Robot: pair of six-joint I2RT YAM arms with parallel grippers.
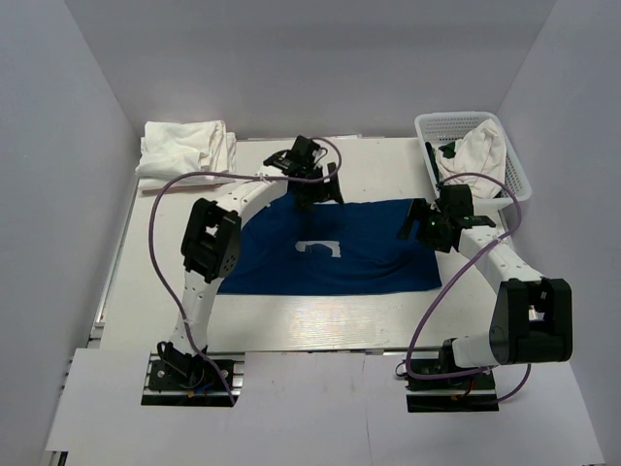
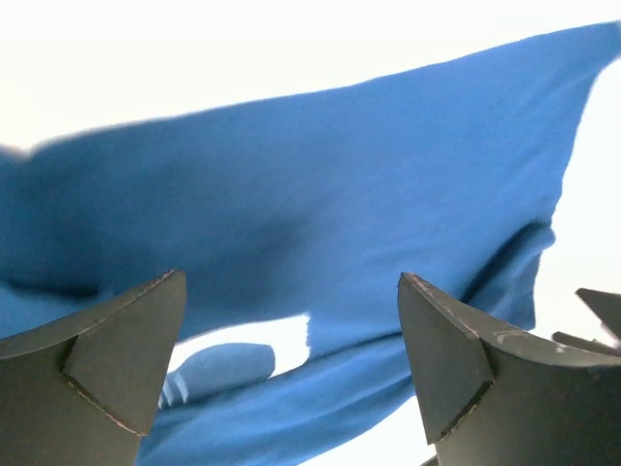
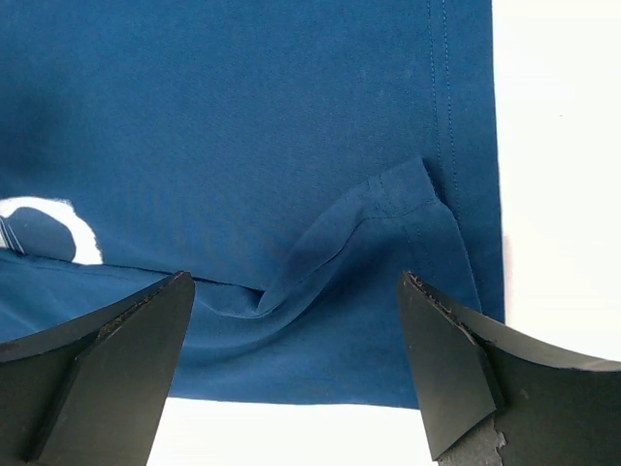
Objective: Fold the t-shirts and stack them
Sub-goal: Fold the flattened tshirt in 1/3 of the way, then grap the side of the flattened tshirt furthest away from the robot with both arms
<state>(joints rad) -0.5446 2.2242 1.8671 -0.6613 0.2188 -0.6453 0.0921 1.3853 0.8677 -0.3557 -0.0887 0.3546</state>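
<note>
Next, my left gripper moves outward and to the left in the top view, then down onto the navy shirt's outspread sleeve [image 2: 14,189], since the opposite sleeve lies folded in.
A dark navy t-shirt [image 1: 335,252] lies flat mid-table, partly folded, its pale print [image 1: 318,249] facing up. My left gripper [image 1: 316,192] hovers open over the shirt's far edge. In the left wrist view the blue cloth [image 2: 320,184] and print [image 2: 281,340] fill the space beyond the open gripper [image 2: 291,282]. My right gripper [image 1: 419,219] stands open at the shirt's right edge, over a folded-in sleeve [image 3: 378,204] and hem; the right wrist view shows its gap [image 3: 298,280] with nothing held. White t-shirts [image 1: 184,148] sit folded at the back left.
A white lattice basket [image 1: 454,116] stands at the back right with a white tee [image 1: 480,150] crumpled inside. Purple cables loop off both arms. Bare table [image 1: 320,320] runs along the near side of the navy shirt.
</note>
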